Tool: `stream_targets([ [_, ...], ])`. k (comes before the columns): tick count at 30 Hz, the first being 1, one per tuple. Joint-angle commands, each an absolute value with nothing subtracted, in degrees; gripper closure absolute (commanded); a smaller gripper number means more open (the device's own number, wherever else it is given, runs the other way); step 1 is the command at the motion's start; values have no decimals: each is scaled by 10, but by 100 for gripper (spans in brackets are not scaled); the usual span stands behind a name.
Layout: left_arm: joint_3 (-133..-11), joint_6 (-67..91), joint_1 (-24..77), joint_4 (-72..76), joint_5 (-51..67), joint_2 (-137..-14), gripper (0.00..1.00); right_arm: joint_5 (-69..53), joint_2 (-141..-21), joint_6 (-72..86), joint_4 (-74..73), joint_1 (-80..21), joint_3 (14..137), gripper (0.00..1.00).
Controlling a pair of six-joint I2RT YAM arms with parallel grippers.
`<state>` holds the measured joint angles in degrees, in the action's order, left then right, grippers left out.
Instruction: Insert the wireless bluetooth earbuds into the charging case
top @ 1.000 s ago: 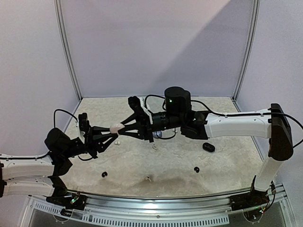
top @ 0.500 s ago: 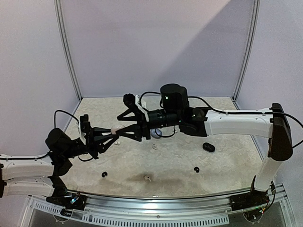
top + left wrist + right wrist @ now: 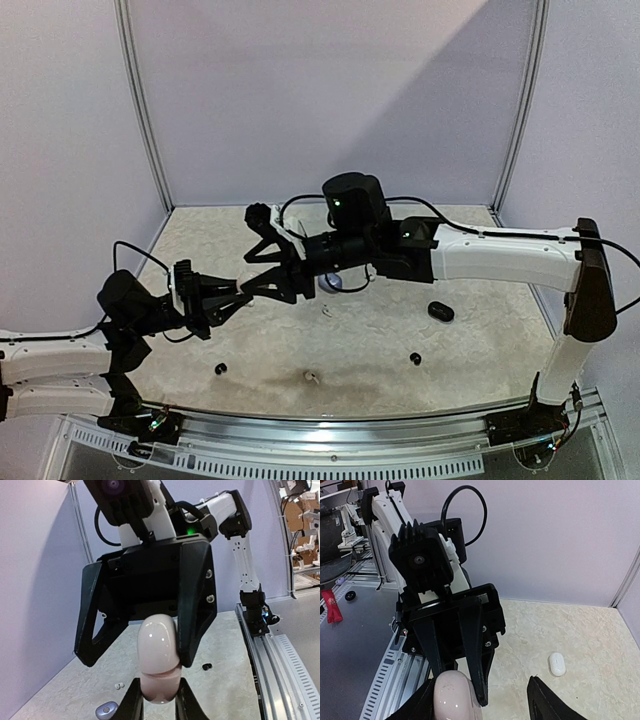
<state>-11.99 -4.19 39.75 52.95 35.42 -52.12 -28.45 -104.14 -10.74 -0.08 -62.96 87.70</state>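
Note:
I will push the lid open, then lower my right gripper onto the white earbud near the bluish-grey case, as that earbud is loose on the table.
My left gripper (image 3: 159,700) is shut on the lower half of a glossy pinkish-white charging case (image 3: 159,652), which it holds upright in the air with the lid seam closed. My right gripper (image 3: 480,705) stands open around the case's upper half (image 3: 452,697). One of its fingers (image 3: 196,605) lies against the lid's side and the other (image 3: 92,625) stands well clear. In the top view both grippers (image 3: 240,297) (image 3: 256,254) meet over the table's left half. On the table lie black earbuds (image 3: 221,368) (image 3: 415,358) and white earbuds (image 3: 312,377) (image 3: 118,685).
A black case (image 3: 440,311) lies at the right and a white case (image 3: 557,664) lies on the mat. A bluish-grey case (image 3: 106,710) rests under the grippers, near the mat's middle. Purple walls with metal posts (image 3: 140,110) close in the back and sides.
My right gripper let go of the case's top and now stands open around it. That arm shifted left, and my left gripper sank a little with the case.

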Motion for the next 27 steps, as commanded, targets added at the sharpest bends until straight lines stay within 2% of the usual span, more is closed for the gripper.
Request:
stream_targets([
  [1, -118, -88, 403, 502, 409, -511, 100, -232, -1054, -98, -23, -623, 897, 39],
  [20, -114, -88, 403, 480, 419, -499, 100, -214, -1066, -48, -38, -609, 905, 40],
  [27, -112, -16, 403, 488, 397, -504, 100, -222, -1067, -49, -52, -609, 915, 39],
])
